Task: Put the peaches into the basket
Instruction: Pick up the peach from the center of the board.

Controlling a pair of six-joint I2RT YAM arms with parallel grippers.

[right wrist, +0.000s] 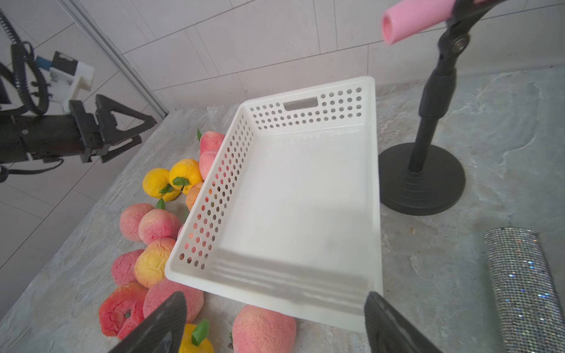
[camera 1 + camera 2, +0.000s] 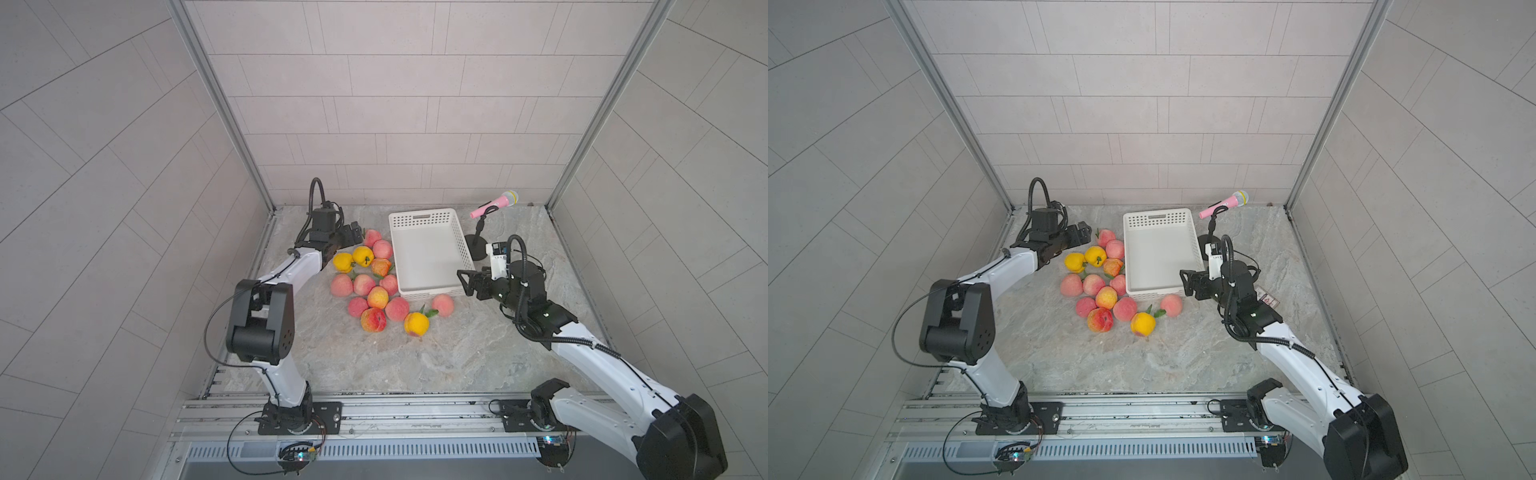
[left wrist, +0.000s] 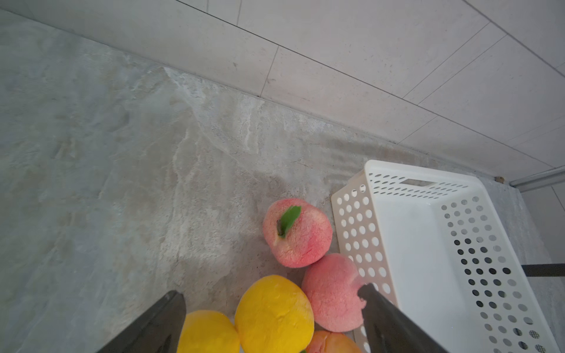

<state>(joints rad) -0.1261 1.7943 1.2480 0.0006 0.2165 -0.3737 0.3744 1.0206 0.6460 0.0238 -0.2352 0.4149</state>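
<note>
The leaf-topped pink peach (image 3: pixel 301 236) lies below and toward the basket, and only one neighbor touches it. My left gripper descends that way next with fingers astride it.
Several peaches (image 2: pixel 377 297) (image 2: pixel 1106 297), pink, orange-blushed and yellow, lie bunched on the stone tabletop left of the basket (image 2: pixel 420 219) (image 2: pixel 1156 219). The basket is white and perforated, and nothing lies in it. My left gripper (image 2: pixel 354 233) (image 2: pixel 1083 233) hangs open over the far end of the bunch. Its open jaws span a yellow peach (image 3: pixel 275 308) and a pink one (image 3: pixel 331 293). My right gripper (image 2: pixel 462 282) (image 2: pixel 1185 283) (image 1: pixel 275 295) is open by the basket's near right corner. It holds nothing and sits above a lone pink peach (image 2: pixel 443 304) (image 1: pixel 263 330).
A pink microphone (image 2: pixel 494 203) on a black stand (image 1: pixel 423 180) stands right of the basket, close to my right wrist. A glittery silver roll (image 1: pixel 519 290) lies beside it. Tiled walls close in the back and both sides.
</note>
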